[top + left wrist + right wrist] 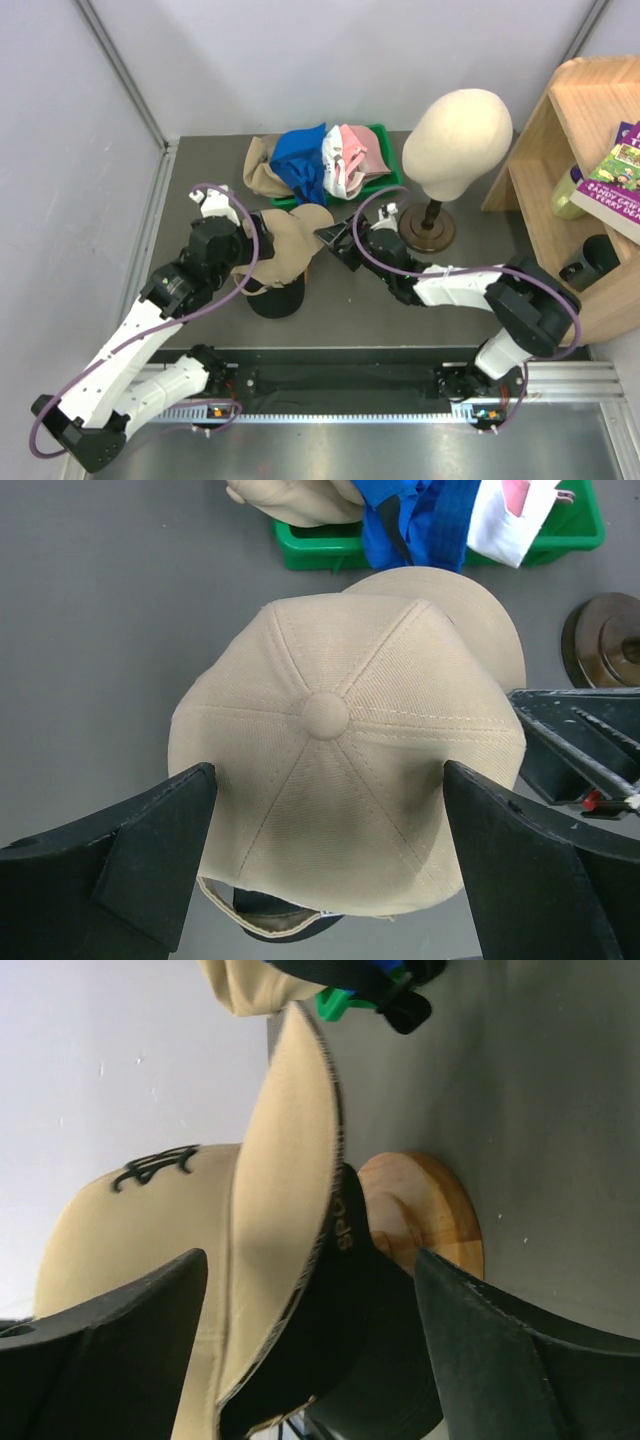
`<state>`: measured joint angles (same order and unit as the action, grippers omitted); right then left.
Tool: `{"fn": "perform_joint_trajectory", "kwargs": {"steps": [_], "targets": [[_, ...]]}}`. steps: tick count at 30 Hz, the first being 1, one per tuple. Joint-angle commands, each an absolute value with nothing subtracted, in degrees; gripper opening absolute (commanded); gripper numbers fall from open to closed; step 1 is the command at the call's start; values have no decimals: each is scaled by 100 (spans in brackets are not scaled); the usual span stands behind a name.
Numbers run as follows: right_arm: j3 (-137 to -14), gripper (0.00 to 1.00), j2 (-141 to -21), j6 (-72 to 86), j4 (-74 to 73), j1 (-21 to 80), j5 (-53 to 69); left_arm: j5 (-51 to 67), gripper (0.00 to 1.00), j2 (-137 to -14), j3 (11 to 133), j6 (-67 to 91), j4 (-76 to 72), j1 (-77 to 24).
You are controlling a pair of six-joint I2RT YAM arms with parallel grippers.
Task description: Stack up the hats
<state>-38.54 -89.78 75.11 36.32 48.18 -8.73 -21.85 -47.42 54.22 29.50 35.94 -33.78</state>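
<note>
Next, my left gripper rises outward and comes down onto the blue hat's edge (319, 152) by the pink and white hat, as the tan hat (288, 243) already tops the black.
A tan hat (288, 243) sits on top of a black hat (277, 297), which rests on a round wooden stand (425, 1210). My left gripper (246, 254) is open, and its fingers straddle the back of the tan hat's crown (345, 740). The black hat's edge (290, 927) shows under it. My right gripper (336, 240) is open at the tan hat's brim (290, 1180), with the brim and the black hat (365, 1340) between its jaws. A khaki hat (262, 165), a blue hat (300, 160) and a pink and white hat (352, 158) lie piled on a green tray (385, 175).
A cream mannequin head (457, 135) on a dark round base (428, 230) stands right of the tray, close to my right arm. A wooden shelf (580, 110) with books is at the far right. Grey walls close the left and back.
</note>
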Motion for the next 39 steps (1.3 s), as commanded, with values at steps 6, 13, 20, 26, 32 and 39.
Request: {"fn": "perform_joint_trajectory", "kwargs": {"steps": [6, 13, 20, 26, 32, 39], "targets": [[-3972, 91, -7535, 6461, 2489, 4492, -1124, -2170, 99, -4720, 6178, 2672, 3331, -3375], [-4165, 93, -6487, 5661, 1144, 4123, -1467, -2619, 99, -5176, 7092, 2102, 3235, -3366], [-4596, 93, -5942, 5089, 378, 3710, -1600, -2304, 99, -6564, 7839, 1327, 2401, -3357], [-4772, 92, -5529, 5098, 229, 3060, -1486, -1188, 99, -8084, 8401, 1591, 1459, -3103], [-4992, 92, -5423, 5089, 79, 2558, -1275, -353, 99, -9859, 9743, 1766, 1538, -2637], [-5089, 92, -5651, 5177, 149, 2101, -792, 209, 88, -11416, 10993, 2065, 1723, -2022]]}}
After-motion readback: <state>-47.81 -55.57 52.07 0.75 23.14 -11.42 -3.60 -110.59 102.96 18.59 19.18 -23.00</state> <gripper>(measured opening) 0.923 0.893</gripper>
